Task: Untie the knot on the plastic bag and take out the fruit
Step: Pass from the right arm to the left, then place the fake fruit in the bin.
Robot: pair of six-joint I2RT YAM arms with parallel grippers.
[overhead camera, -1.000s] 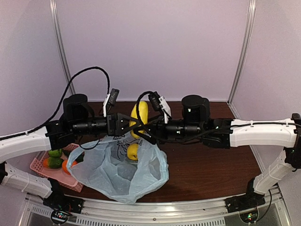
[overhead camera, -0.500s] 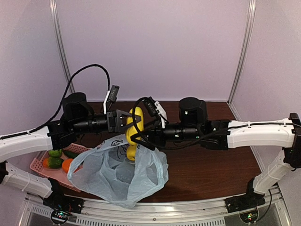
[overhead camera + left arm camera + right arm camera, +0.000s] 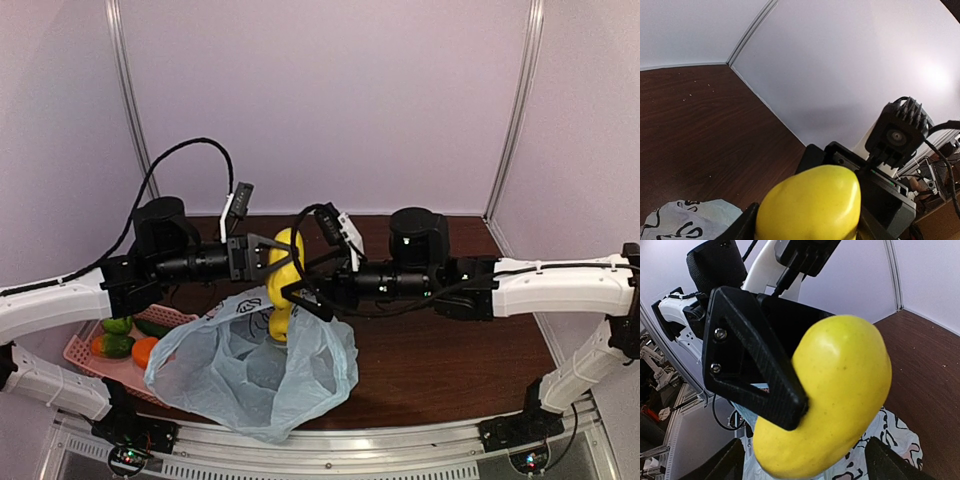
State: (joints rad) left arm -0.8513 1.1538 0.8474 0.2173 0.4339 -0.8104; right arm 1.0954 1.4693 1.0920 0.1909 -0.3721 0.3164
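My right gripper moves off the held fruit next and lowers to the fold of the bag's printed rim.
My left gripper (image 3: pixel 272 262) is shut on a yellow oval fruit (image 3: pixel 285 255), held above the bag's mouth. The left wrist view shows the fruit (image 3: pixel 810 205) filling my left gripper (image 3: pixel 807 224). In the right wrist view a black left finger (image 3: pixel 755 360) presses on the fruit (image 3: pixel 840 390). My right gripper (image 3: pixel 300 285) is open, its jaws spread wide on either side of the fruit's lower end (image 3: pixel 807 462). The pale blue plastic bag (image 3: pixel 260 370) lies slumped and open below, with another yellow fruit (image 3: pixel 280 322) inside. No knot shows.
A pink basket (image 3: pixel 85 360) at the left front holds green fruits (image 3: pixel 117 325), an orange one (image 3: pixel 146 350) and a dark green cucumber-like one (image 3: pixel 152 327). The brown table (image 3: pixel 450 350) stretches to the right. White walls close the back and sides.
The yellow fruit has passed from the right gripper's hold to the left gripper's. The right arm has eased back slightly.
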